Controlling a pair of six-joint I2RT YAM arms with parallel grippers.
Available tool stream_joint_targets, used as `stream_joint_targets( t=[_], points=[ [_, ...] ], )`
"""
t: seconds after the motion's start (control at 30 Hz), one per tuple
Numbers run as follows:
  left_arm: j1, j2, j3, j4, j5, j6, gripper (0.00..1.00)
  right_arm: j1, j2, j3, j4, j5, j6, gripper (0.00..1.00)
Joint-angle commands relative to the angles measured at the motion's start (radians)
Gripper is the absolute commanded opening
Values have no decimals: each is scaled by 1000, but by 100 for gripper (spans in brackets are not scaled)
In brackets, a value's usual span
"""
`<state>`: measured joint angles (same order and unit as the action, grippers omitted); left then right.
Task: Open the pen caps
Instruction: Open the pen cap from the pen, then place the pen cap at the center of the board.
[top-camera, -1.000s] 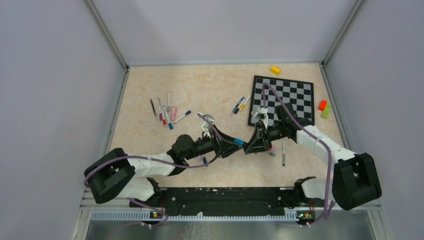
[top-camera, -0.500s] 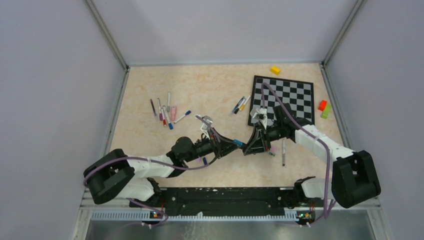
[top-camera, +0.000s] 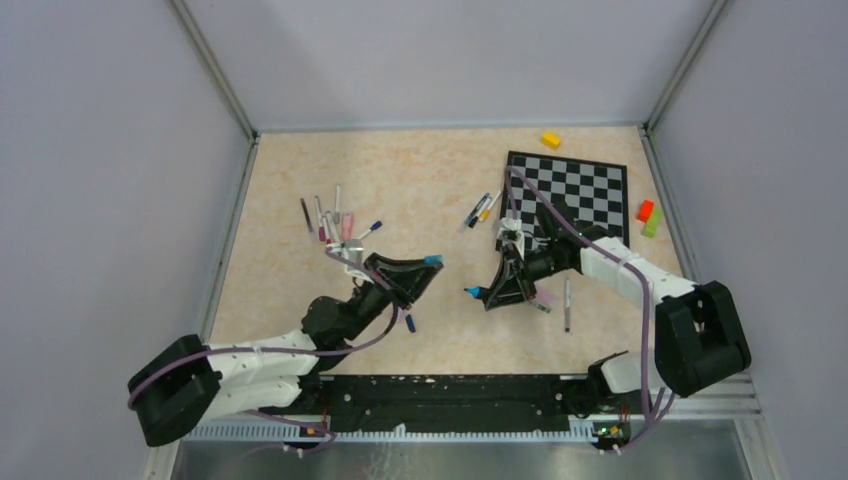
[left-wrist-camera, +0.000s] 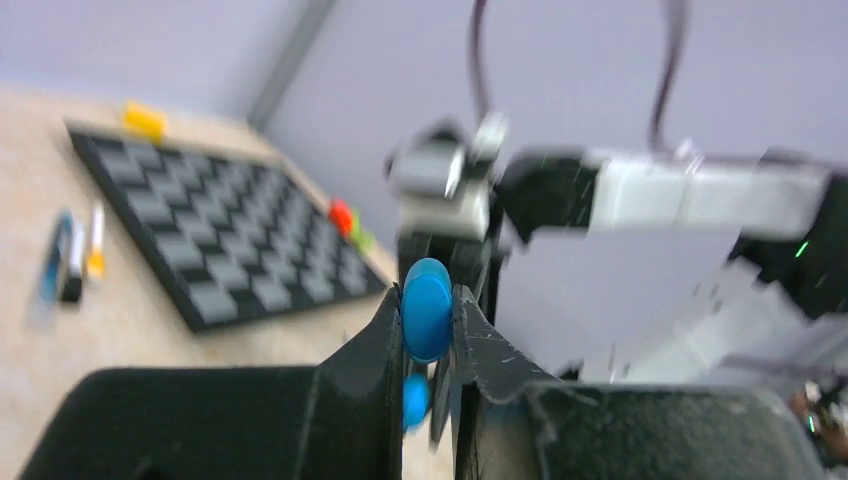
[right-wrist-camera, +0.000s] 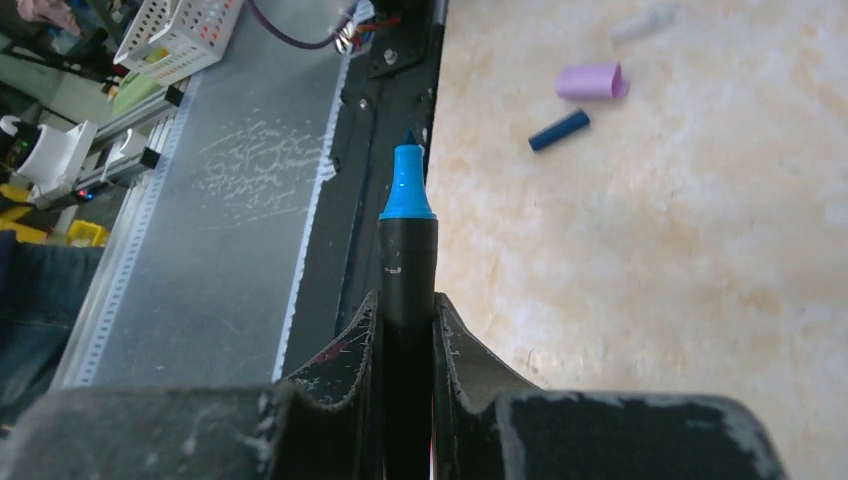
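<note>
Next, the left gripper turns downward and lowers back onto the tabletop (top-camera: 421, 317) beside the navy cap to release. This spot lies below and back of the gripper.
My left gripper (top-camera: 428, 264) is shut on a blue pen cap (top-camera: 433, 259), seen end-on between its fingers in the left wrist view (left-wrist-camera: 427, 310). My right gripper (top-camera: 492, 292) is shut on a black pen (right-wrist-camera: 407, 268) whose bare blue tip (right-wrist-camera: 405, 183) points left in the top view (top-camera: 469, 292). Cap and pen are apart, with a gap between the two grippers. A lilac cap (right-wrist-camera: 589, 80) and a navy cap (right-wrist-camera: 559, 130) lie on the table; the navy cap also shows in the top view (top-camera: 410, 323).
A chessboard (top-camera: 590, 190) lies at the back right. A cluster of pens (top-camera: 335, 224) lies at the left, three more pens (top-camera: 481, 209) near the board, and two pens (top-camera: 566, 305) by my right arm. A yellow block (top-camera: 550, 140) and red and green blocks (top-camera: 648, 217) sit at the far right.
My left gripper pulled back to the left and upward with the blue cap, off the pen. The pen's blue tip is now bare in my right gripper.
</note>
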<state>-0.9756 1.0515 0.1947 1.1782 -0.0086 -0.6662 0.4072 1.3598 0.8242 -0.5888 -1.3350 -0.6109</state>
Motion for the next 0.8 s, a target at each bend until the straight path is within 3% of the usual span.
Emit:
stream_joint_targets(
  t=[0.0, 0.1, 0.17, 0.23, 0.3, 0.37, 0.47, 0.57, 0.77],
  points=[
    [25, -119, -35, 214, -184, 47, 0, -22, 14, -12, -140, 63, -82, 0],
    [26, -189, -83, 211, -214, 48, 0, -22, 16, -10, -154, 69, -101, 0],
    [27, -265, -83, 113, -203, 53, 0, -22, 14, 1, -184, 95, -135, 0],
    [28, -362, -28, -154, -171, 62, 0, -24, -4, 13, -193, 162, -166, 0],
    [28, -436, 67, -616, -169, 43, 0, -38, -35, 19, -189, 263, -190, 0],
    [28, -465, 166, -924, -163, 49, 0, -76, -74, 15, -181, 340, -205, 0],
    [28, -455, 229, -1220, -120, 41, 0, -173, -133, 1, -178, 383, -215, 0],
    [28, -387, 244, -1332, -67, 14, 0, -229, -168, -10, -158, 409, -208, 0],
    [24, -153, 300, -1386, -32, -43, 0, -284, -176, -14, -148, 426, -196, 0]
  ],
)
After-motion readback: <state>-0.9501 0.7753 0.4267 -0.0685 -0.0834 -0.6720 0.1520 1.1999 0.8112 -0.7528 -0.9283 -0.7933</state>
